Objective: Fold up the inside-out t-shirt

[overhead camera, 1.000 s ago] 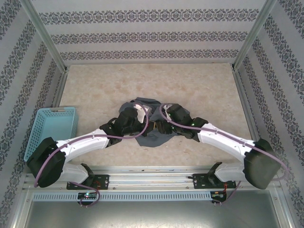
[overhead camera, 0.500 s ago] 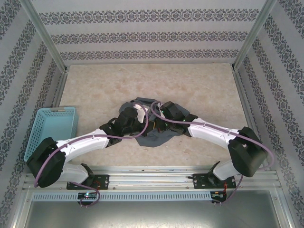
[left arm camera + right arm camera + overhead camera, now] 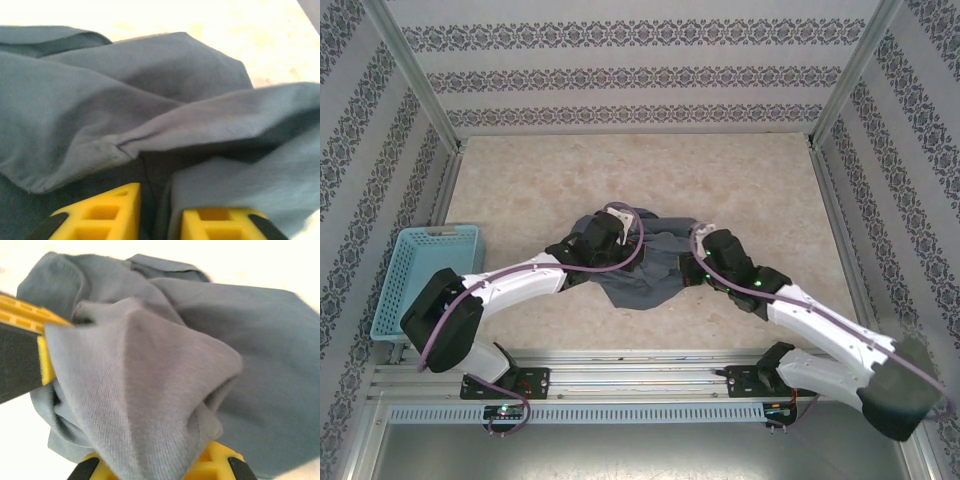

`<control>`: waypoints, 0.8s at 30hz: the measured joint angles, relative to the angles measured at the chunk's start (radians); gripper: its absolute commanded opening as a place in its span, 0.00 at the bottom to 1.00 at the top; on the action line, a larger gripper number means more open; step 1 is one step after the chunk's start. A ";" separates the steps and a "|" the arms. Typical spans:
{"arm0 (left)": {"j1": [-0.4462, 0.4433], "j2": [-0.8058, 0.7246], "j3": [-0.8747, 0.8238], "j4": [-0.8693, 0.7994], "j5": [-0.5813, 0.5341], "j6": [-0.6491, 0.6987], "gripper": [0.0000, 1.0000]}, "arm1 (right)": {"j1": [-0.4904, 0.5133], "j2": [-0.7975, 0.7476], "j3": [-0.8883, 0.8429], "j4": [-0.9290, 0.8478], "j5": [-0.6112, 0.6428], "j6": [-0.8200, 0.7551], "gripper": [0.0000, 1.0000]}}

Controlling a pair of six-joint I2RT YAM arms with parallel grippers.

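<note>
My right gripper pulls the bunch of the t-shirt outward next, away from my left gripper, over the bare tabletop beside the heap to release it, because the t-shirt (image 3: 655,275) lies crumpled.
The cloth (image 3: 655,275) lies crumpled in a dark slate-grey heap at the table's middle. My left gripper (image 3: 623,232) sits on the heap's far left part. In the left wrist view its yellow fingers (image 3: 107,212) stand slightly apart, with a dark fold of the cloth (image 3: 150,100) running into the gap. My right gripper (image 3: 694,268) is at the heap's right edge, shut on a bunch of the cloth (image 3: 150,390) that drapes over and hides its fingertips. One yellow and black finger of the left gripper (image 3: 25,320) pokes in at the left of the right wrist view.
A light-blue mesh basket (image 3: 425,275) stands at the table's left edge, beside the left arm. Patterned walls and metal posts enclose the table. Bare beige tabletop (image 3: 640,180) stretches behind the heap and to its right.
The right gripper has shut on the cloth and pulled back to the right. The left gripper has shifted a little farther away and its jaws have parted.
</note>
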 measured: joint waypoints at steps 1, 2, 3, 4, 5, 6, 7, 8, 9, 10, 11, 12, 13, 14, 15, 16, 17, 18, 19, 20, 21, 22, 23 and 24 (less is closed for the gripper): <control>0.000 0.000 0.000 -0.003 0.000 -0.003 0.30 | -0.022 -0.026 -0.021 0.005 -0.016 0.008 0.00; 0.000 0.000 0.000 -0.003 0.001 -0.006 0.33 | -0.048 -0.053 -0.045 0.013 -0.038 0.019 0.00; 0.000 0.000 0.001 -0.003 0.002 -0.007 0.35 | -0.069 -0.071 -0.065 0.018 -0.055 0.031 0.00; 0.000 0.000 0.002 -0.006 0.002 -0.007 0.39 | -0.083 -0.081 -0.078 0.020 -0.069 0.037 0.00; 0.000 0.000 0.005 -0.014 0.002 -0.007 0.43 | -0.096 -0.090 -0.090 0.020 -0.080 0.044 0.00; 0.002 0.000 0.008 -0.023 -0.001 -0.006 0.47 | -0.105 -0.097 -0.096 0.017 -0.086 0.053 0.00; 0.005 0.000 0.010 -0.032 -0.003 -0.005 0.50 | -0.111 -0.101 -0.098 0.014 -0.086 0.060 0.00; 0.011 -0.002 0.013 -0.047 -0.009 -0.004 0.54 | -0.119 -0.106 -0.098 0.008 -0.085 0.069 0.00; 0.020 -0.004 0.018 -0.065 -0.012 -0.004 0.58 | -0.130 -0.110 -0.098 0.001 -0.078 0.082 0.00; 0.032 -0.008 0.021 -0.087 -0.027 -0.002 0.63 | -0.143 -0.113 -0.098 -0.009 -0.067 0.091 0.00; 0.049 -0.015 0.024 -0.114 -0.043 -0.002 0.69 | -0.166 -0.114 -0.098 -0.027 -0.048 0.104 0.00; 0.074 -0.025 0.028 -0.149 -0.071 -0.001 0.77 | -0.195 -0.114 -0.097 -0.047 -0.030 0.117 0.00; 0.095 -0.032 0.035 -0.183 -0.100 -0.004 0.82 | -0.219 -0.112 -0.097 -0.063 -0.016 0.125 0.00; 0.117 -0.037 0.047 -0.225 -0.134 -0.005 0.86 | -0.243 -0.108 -0.097 -0.073 -0.006 0.135 0.00; 0.139 -0.039 0.063 -0.263 -0.168 -0.008 0.89 | -0.265 -0.102 -0.095 -0.084 0.002 0.143 0.00; 0.154 -0.038 0.076 -0.291 -0.190 -0.014 0.92 | -0.279 -0.095 -0.093 -0.090 0.006 0.146 0.00; 0.172 -0.037 0.089 -0.319 -0.211 -0.019 0.93 | -0.290 -0.087 -0.090 -0.094 0.009 0.148 0.00; 0.190 -0.037 0.096 -0.336 -0.221 -0.026 0.93 | -0.294 -0.078 -0.085 -0.097 0.010 0.150 0.00; 0.204 -0.034 0.099 -0.346 -0.222 -0.030 0.93 | -0.294 -0.069 -0.078 -0.097 0.010 0.153 0.00; 0.218 -0.026 0.102 -0.354 -0.221 -0.034 0.93 | -0.294 -0.059 -0.071 -0.097 0.010 0.154 0.00; 0.231 -0.011 0.104 -0.357 -0.216 -0.037 0.93 | -0.294 -0.048 -0.062 -0.097 0.009 0.154 0.00; 0.240 0.007 0.106 -0.359 -0.209 -0.040 0.91 | -0.294 -0.040 -0.056 -0.096 0.009 0.154 0.00; 0.250 0.033 0.111 -0.359 -0.194 -0.043 0.87 | -0.294 -0.031 -0.049 -0.096 0.009 0.154 0.00; 0.257 0.058 0.117 -0.358 -0.178 -0.046 0.83 | -0.294 -0.024 -0.045 -0.093 0.009 0.154 0.00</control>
